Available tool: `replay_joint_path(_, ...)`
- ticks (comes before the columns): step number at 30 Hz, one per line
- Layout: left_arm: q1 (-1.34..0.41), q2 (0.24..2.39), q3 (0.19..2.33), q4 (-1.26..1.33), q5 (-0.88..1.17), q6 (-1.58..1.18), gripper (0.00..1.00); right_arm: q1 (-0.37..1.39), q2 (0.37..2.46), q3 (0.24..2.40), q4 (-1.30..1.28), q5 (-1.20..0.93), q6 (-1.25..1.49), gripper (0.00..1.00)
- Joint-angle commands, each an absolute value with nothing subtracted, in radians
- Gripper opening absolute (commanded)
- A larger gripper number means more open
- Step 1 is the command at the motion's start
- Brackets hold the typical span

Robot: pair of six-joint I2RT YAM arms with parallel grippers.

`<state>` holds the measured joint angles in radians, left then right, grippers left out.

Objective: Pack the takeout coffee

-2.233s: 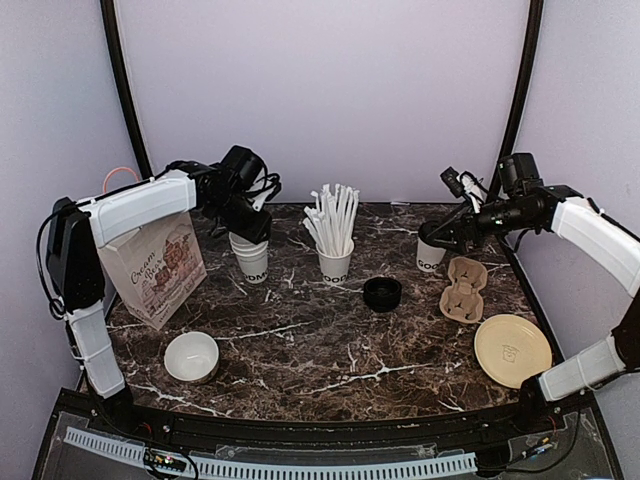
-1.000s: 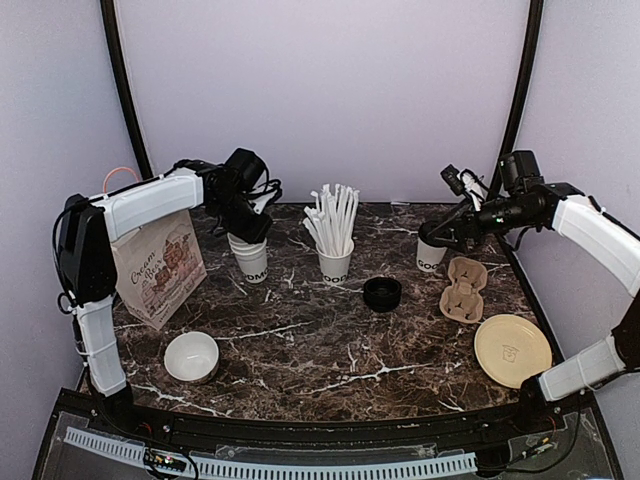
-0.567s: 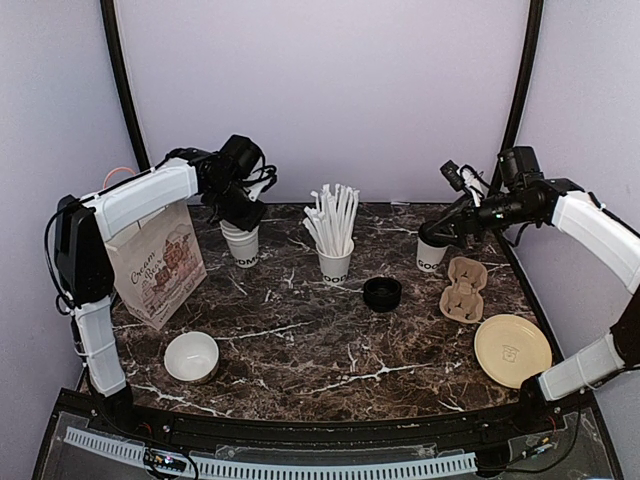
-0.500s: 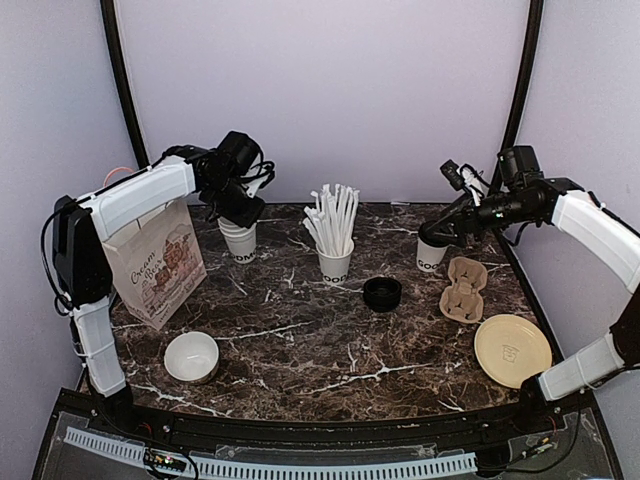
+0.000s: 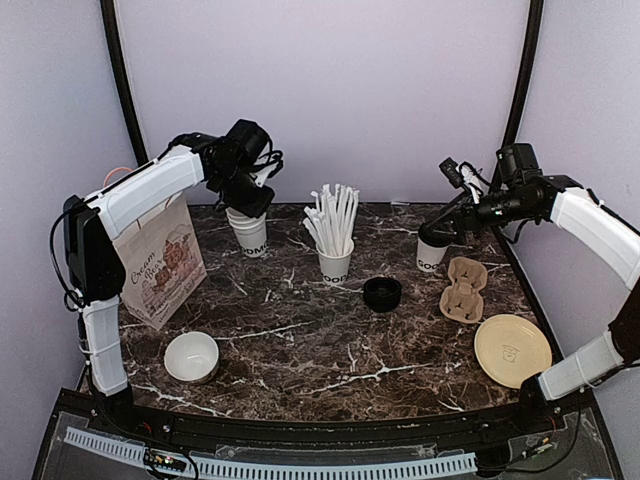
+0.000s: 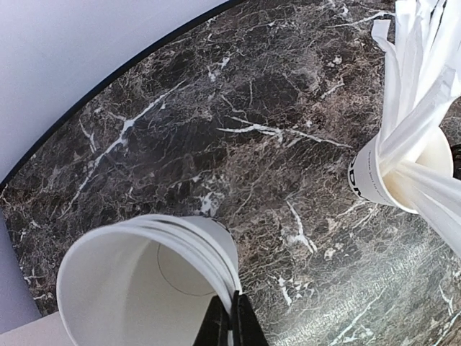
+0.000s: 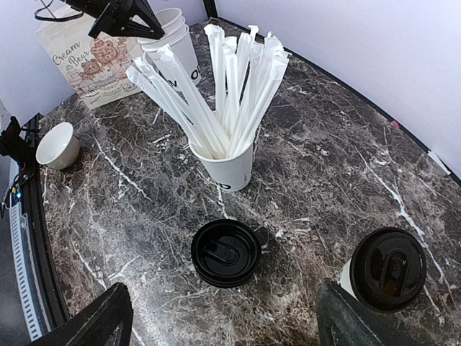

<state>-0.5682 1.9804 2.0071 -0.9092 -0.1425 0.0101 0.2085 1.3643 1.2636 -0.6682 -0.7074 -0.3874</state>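
I next lift my left gripper's cup back toward the base, then down to release on bare tabletop between bowl and lids.
One takeout coffee cup [image 5: 431, 254], white with a black lid, stands at the back right and shows in the right wrist view [image 7: 387, 269] too. My right gripper [image 5: 447, 226] hangs open just above and to the right of it, its fingertips [image 7: 95, 323] wide apart. At the back left, my left gripper [image 5: 249, 200] is shut on the rim of a stack of open white cups [image 5: 249, 234] with dark lettering. The left wrist view shows the thin fingers [image 6: 232, 321] pinching that rim [image 6: 216, 277]. A stack of black lids [image 7: 225, 252] lies mid-table [image 5: 382, 293].
A white cup of wrapped straws [image 5: 335, 250] stands at centre back. A printed paper bag [image 5: 155, 262] stands at the left, a white bowl [image 5: 191, 357] in front of it. A brown cup carrier [image 5: 463, 290] and a tan round plate [image 5: 512, 350] lie at the right.
My left gripper has carried the open cup stack up and toward the back of the table, then slightly right. The right gripper has risen a little over the lidded cup.
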Motion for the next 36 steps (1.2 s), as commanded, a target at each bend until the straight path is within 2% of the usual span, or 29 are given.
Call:
replay_joint_path(1, -0.567, 2.011, 2.108, -1.023, -0.201, 0.025, 0.0, 0.204, 1.364, 1.29, -0.67, -0.723, -0.388, 0.89)
replay_joint_path(3, -0.583, 2.013, 2.072, -0.996, -0.245, 0.038, 0.0, 0.204, 1.361, 1.284, -0.665, -0.72, -0.388, 0.89)
replay_joint_path(4, -0.582, 2.023, 2.103, -1.033, -0.183, 0.034, 0.0, 0.204, 1.363, 1.281, -0.664, -0.72, -0.387, 0.89)
replay_joint_path(5, -0.575, 2.024, 2.105, -1.04, -0.034, 0.018, 0.0, 0.204, 1.364, 1.28, -0.665, -0.723, -0.387, 0.88)
replay_joint_path(6, -0.576, 2.021, 2.063, -0.998, -0.048, 0.01, 0.0, 0.204, 1.364, 1.277, -0.665, -0.724, -0.388, 0.88)
replay_joint_path(7, -0.594, 2.037, 2.048, -0.985, -0.203, 0.02, 0.0, 0.204, 1.365, 1.275, -0.665, -0.725, -0.387, 0.88)
replay_joint_path(8, -0.594, 2.057, 2.082, -1.019, -0.213, 0.024, 0.0, 0.204, 1.365, 1.276, -0.663, -0.724, -0.385, 0.89)
replay_joint_path(9, -0.562, 2.075, 2.108, -1.044, 0.029, 0.014, 0.0, 0.204, 1.367, 1.278, -0.667, -0.724, -0.385, 0.88)
replay_joint_path(10, -0.557, 2.066, 2.091, -1.016, 0.09, -0.021, 0.0, 0.204, 1.366, 1.279, -0.67, -0.724, -0.386, 0.88)
replay_joint_path(12, -0.626, 2.049, 2.056, -0.958, -0.288, 0.029, 0.0, 0.204, 1.361, 1.277, -0.666, -0.721, -0.387, 0.89)
replay_joint_path(15, -0.629, 2.09, 2.185, -1.061, -0.233, 0.011, 0.0, 0.204, 1.359, 1.273, -0.664, -0.721, -0.385, 0.88)
replay_joint_path(25, -0.686, 2.049, 2.222, -1.112, -0.371, 0.011, 0.0, 0.204, 1.354, 1.265, -0.661, -0.727, -0.385, 0.88)
replay_joint_path(31, -0.726, 1.94, 2.22, -1.138, -0.509, 0.007, 0.0, 0.204, 1.359, 1.266, -0.672, -0.736, -0.391, 0.88)
replay_joint_path(36, -0.779, 1.751, 2.167, -1.077, -0.46, 0.041, 0.0, 0.204, 1.348, 1.241, -0.687, -0.725, -0.431, 0.89)
